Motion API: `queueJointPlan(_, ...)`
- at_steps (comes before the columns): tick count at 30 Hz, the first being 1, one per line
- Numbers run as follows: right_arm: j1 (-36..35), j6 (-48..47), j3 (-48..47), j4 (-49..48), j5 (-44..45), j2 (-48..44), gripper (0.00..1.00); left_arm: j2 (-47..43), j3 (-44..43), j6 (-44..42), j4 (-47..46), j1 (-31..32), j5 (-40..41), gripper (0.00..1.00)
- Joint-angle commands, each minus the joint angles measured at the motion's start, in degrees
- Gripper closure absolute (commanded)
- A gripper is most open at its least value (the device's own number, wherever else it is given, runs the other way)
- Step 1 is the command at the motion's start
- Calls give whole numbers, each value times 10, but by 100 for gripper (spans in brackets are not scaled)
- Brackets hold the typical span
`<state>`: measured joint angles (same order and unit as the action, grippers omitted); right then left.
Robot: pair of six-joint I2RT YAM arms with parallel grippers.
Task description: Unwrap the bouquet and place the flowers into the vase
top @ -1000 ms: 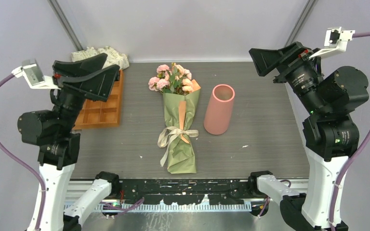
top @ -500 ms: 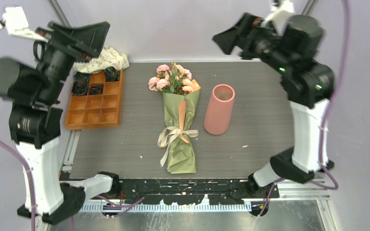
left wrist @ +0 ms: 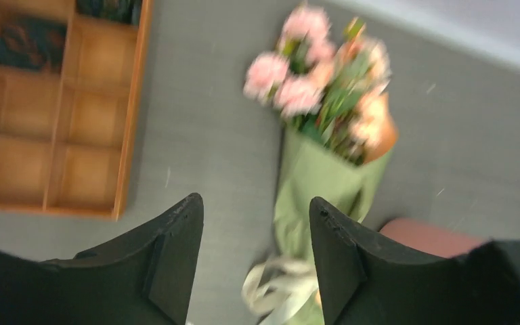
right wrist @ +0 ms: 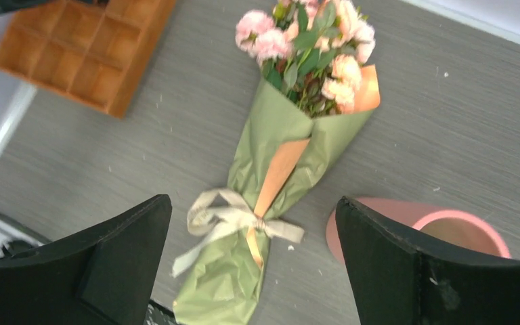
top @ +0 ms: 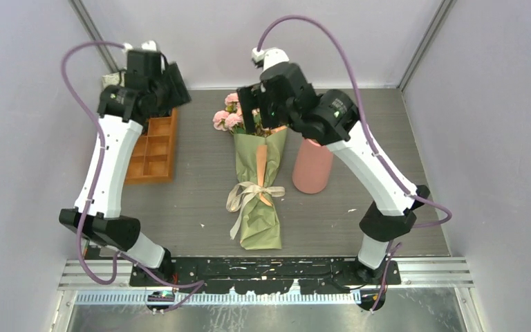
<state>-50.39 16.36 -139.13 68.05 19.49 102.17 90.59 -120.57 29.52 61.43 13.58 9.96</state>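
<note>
I will move my right gripper back and down onto the ribbon's loose end (top: 240, 217) (right wrist: 204, 250) next. It lies below my right gripper toward my base, and this end leads into the bow.
The bouquet (top: 259, 183) lies flat mid-table, an olive-green and orange paper cone tied with a cream ribbon bow (top: 252, 194). Its pink and peach flowers (top: 229, 117) point toward the back wall. The salmon-pink vase (top: 311, 169) stands just right of it, its top hidden by the right arm. My left gripper (top: 175, 88) hovers high over the tray's far end, open and holding nothing. My right gripper (top: 250, 104) hangs above the blooms, jaws wide apart and empty. The right wrist view shows the bouquet (right wrist: 277, 149), bow (right wrist: 230, 220) and vase (right wrist: 447, 227) below the gripper (right wrist: 252, 202).
An orange compartment tray (top: 148, 149) sits at the left of the table, with dark items in its far cells (left wrist: 20, 47). The left wrist view, blurred, shows the bouquet (left wrist: 318, 176) and tray (left wrist: 61, 135) under the gripper (left wrist: 256, 203). The back wall is close behind the flowers.
Both arms have unfolded from the table's sides and reached inward over its far half. The left jaws stand narrower than before. Bouquet and vase have not moved.
</note>
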Motion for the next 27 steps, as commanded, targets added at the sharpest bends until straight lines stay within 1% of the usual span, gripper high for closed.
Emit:
queueJointPlan(1, -56, -10, 80, -17, 62, -52, 7, -135, 186, 0, -122, 4, -28, 39)
queueJointPlan(3, -77, 5, 147, -31, 49, -66, 9, -182, 269, 6, -177, 4, -33, 36)
queueJointPlan(6, -83, 34, 279, -70, 38, -94, 15, -218, 341, 8, -211, 4, -50, 36)
queueJointPlan(9, -83, 70, 384, -123, 29, -114, 23, -234, 406, 32, -245, 4, -106, 37)
queueJointPlan(11, -83, 87, 425, -150, 29, -114, 30, -245, 464, 55, -291, 4, -156, 37)
queueJointPlan(13, -83, 97, 448, -171, 33, -104, 33, -254, 517, 77, -337, 6, -190, 38)
queueJointPlan(15, -83, 101, 458, -185, 41, -88, 36, -256, 555, 87, -373, 9, -199, 38)
queueJointPlan(17, -83, 104, 456, -190, 43, -72, 40, -255, 578, 88, -387, 12, -204, 39)
queueJointPlan(20, -83, 106, 466, -209, 31, -55, 42, -255, 598, 84, -399, 14, -207, 39)
queueJointPlan(23, -83, 110, 478, -225, 5, -38, 44, -256, 616, 83, -415, 14, -190, 39)
queueJointPlan(25, -84, 116, 488, -240, -25, -27, 46, -247, 614, 84, -414, 14, -181, 39)
queueJointPlan(27, -92, 120, 495, -249, -34, -16, 46, -238, 602, 83, -397, 14, -170, 42)
